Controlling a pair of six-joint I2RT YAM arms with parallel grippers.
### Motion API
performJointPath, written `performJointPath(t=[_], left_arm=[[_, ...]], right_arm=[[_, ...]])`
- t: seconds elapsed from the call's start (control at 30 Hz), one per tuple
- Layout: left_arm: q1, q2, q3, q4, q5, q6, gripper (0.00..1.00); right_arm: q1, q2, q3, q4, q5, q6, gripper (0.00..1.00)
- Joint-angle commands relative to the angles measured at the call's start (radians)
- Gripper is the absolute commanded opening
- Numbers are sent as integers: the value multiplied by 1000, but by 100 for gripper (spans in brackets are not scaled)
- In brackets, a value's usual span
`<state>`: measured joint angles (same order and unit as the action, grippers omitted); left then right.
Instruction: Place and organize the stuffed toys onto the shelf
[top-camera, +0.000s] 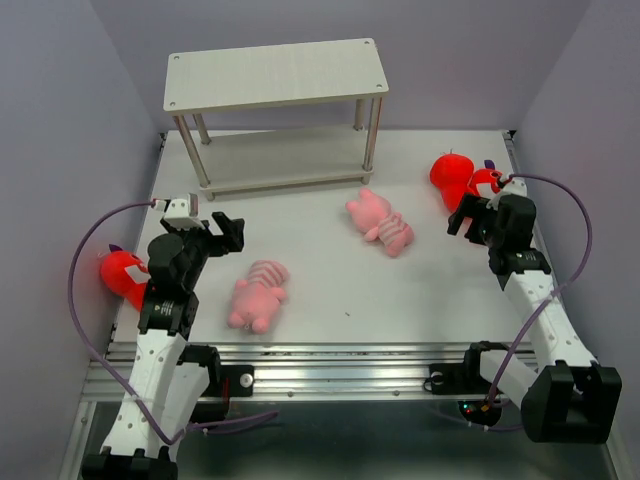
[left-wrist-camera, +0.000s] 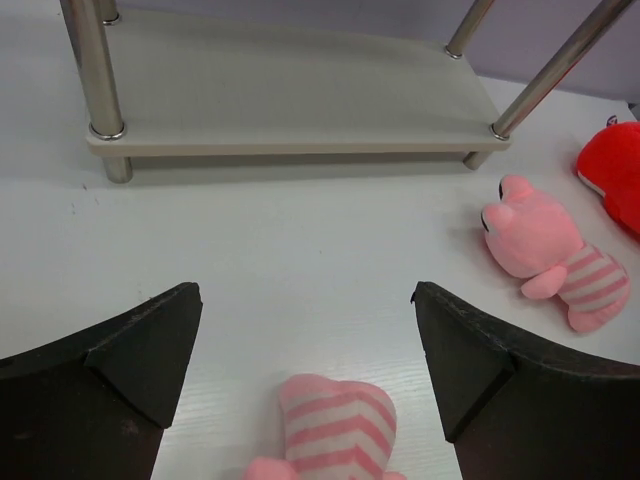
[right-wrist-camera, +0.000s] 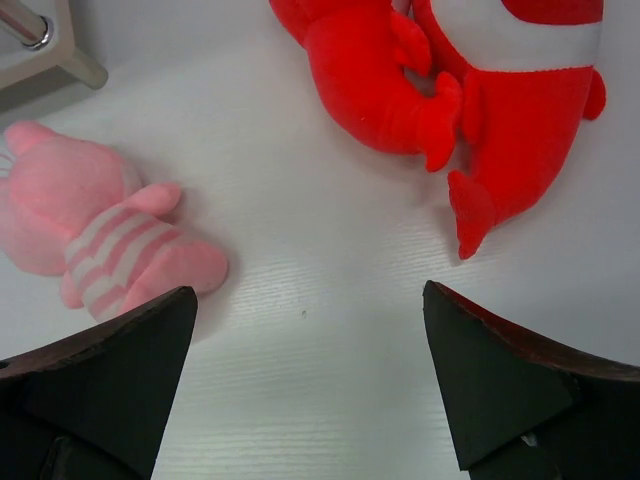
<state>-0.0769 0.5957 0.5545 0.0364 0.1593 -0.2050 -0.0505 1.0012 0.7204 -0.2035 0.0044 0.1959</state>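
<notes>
My left gripper should next tip its fingers down and lower onto the near pig's striped end (top-camera: 268, 273) (left-wrist-camera: 340, 427).
The shelf (top-camera: 275, 75) stands at the back, both boards bare; its lower board (left-wrist-camera: 290, 90) shows in the left wrist view. One pink striped pig (top-camera: 258, 295) lies near my left gripper (top-camera: 228, 235), which is open and empty just above it; the pig (left-wrist-camera: 335, 430) sits low between the spread fingers (left-wrist-camera: 130, 360). A second pig (top-camera: 380, 222) lies mid-table, also in the left wrist view (left-wrist-camera: 545, 250) and the right wrist view (right-wrist-camera: 90, 225). Two red sharks (top-camera: 455, 175) lie together at the right, ahead of my open, empty right gripper (top-camera: 462, 218); they fill the top of the right wrist view (right-wrist-camera: 480, 90). A third shark (top-camera: 120, 272) lies at the left edge behind my left arm.
Grey walls close in the table on the left, right and back. The shelf's metal legs (left-wrist-camera: 95, 70) stand on the table at the back. A metal rail (top-camera: 340, 365) runs along the near edge.
</notes>
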Motion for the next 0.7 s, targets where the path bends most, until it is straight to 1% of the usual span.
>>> performJointPath(t=[0.0,0.1,0.13,0.2,0.23,0.3,0.33,0.37,0.43,0.5,0.6,0.63,0.67], left_arm=[[0,18,41,46,42,16,99],[0,50,36,53,72,9,99],[0,73,38,51,78,7,99],[0,101,44,43,88,3,99],[0,127,47,40,88,0,99],[0,156,54,27,91,-4,99],[-1,180,59,23,103,-4,99],[-1,193,61,20,109,-7,99],[-3,223,62,16,137,-11,99],[-9,239,65,4,146,-17,99],[-44,260,67,-19,131,-19,98],[-75,274,67,-27,94,-20,97],[-93,282,71,-35,48,-19,96]], right_arm=[[3,-29,36,52,5,27,100],[3,-42,30,55,-53,4,100],[3,-45,25,53,-94,-13,100],[3,-67,4,53,-157,-76,100],[3,-76,-19,53,-249,-142,100],[3,-110,-50,53,-367,-232,100],[3,-122,-68,47,-497,-283,100],[3,-137,-87,46,-545,-350,100],[3,-174,-119,46,-618,-375,100],[3,-187,-127,46,-650,-388,100],[3,-174,-141,16,-760,-444,100],[3,-165,-141,-14,-808,-469,100],[3,-161,-138,-39,-819,-496,100]])
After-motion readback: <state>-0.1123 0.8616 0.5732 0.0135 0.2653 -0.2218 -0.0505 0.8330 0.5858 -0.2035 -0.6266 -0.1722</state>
